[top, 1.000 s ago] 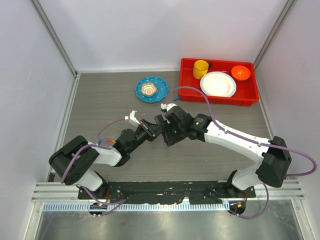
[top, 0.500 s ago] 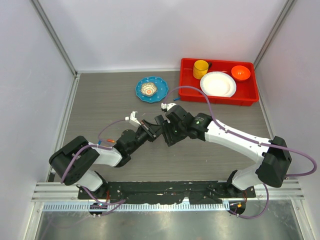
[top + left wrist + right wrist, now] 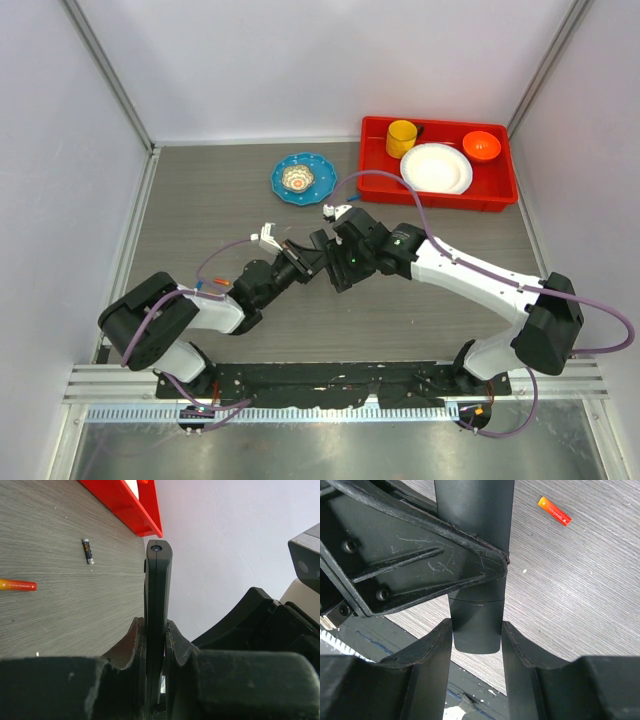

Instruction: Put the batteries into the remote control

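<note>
My left gripper turns to the left in the top view next and lowers to release, since bare tabletop before the blue plate lies below there.
The remote control (image 3: 158,590), a slim black bar, stands edge-on between the pads of my left gripper (image 3: 156,625), which is shut on its lower part. My right gripper (image 3: 476,630) is shut on the sides of the remote control's (image 3: 475,625) rounded end. In the top view both grippers meet above the middle of the table, left gripper (image 3: 298,262) facing right gripper (image 3: 336,262), and the bar between them is hard to make out. One orange-red battery (image 3: 554,511) lies on the table beyond the right fingers. The same kind of battery (image 3: 17,585) shows at the left edge of the left wrist view.
A small dark cylinder (image 3: 88,551) lies on the table near the red tray (image 3: 131,506). At the back right, the red tray (image 3: 437,194) holds a yellow cup (image 3: 401,137), a white plate (image 3: 436,167) and an orange bowl (image 3: 481,145). A blue plate (image 3: 303,178) sits behind the grippers.
The right wrist has not moved; both grips on the remote control look the same.
</note>
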Controlling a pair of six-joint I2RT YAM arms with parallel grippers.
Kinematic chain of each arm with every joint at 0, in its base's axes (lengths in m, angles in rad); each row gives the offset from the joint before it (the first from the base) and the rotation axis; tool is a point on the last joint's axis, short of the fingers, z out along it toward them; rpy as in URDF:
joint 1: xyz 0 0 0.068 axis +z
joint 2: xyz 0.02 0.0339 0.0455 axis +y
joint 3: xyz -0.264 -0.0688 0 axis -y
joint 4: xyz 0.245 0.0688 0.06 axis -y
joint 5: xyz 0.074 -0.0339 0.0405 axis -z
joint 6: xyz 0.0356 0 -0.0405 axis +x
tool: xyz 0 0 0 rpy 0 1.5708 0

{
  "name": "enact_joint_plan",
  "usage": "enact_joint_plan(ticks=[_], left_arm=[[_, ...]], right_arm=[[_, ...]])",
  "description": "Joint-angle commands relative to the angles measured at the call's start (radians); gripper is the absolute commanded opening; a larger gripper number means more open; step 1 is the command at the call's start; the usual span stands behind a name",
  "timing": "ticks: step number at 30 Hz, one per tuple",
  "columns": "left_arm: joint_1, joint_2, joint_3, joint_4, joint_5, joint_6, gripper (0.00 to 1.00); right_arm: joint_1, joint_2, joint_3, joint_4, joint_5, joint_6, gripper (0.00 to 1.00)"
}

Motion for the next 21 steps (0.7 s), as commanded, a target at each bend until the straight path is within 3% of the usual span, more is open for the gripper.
enact_joint_plan(ticks=[1,10,16,19,21], left_arm=[[-0.054,-0.016,0.023,0.357,0.108,-0.041,0.0],[-0.051,-0.025,0.049,0.238,0.07,0.037,0.0],[-0.041,-0.112,0.125,-0.13,-0.002,0.154,0.0],[-0.011,-0.178,0.205,-0.439,-0.068,0.232,0.0],[0.013,-0.204,0.271,-0.743,-0.158,0.316,0.0]], right_arm=[[-0.043,-0.019,-0.006,0.107,0.096,-0.017,0.46],[-0.012,-0.111,0.009,0.044,0.027,-0.034,0.68],[-0.012,-0.209,0.089,-0.065,-0.021,-0.043,0.75],[-0.012,-0.279,0.143,-0.091,0.029,-0.078,0.75],[-0.012,-0.333,0.144,-0.061,0.103,-0.098,0.75]])
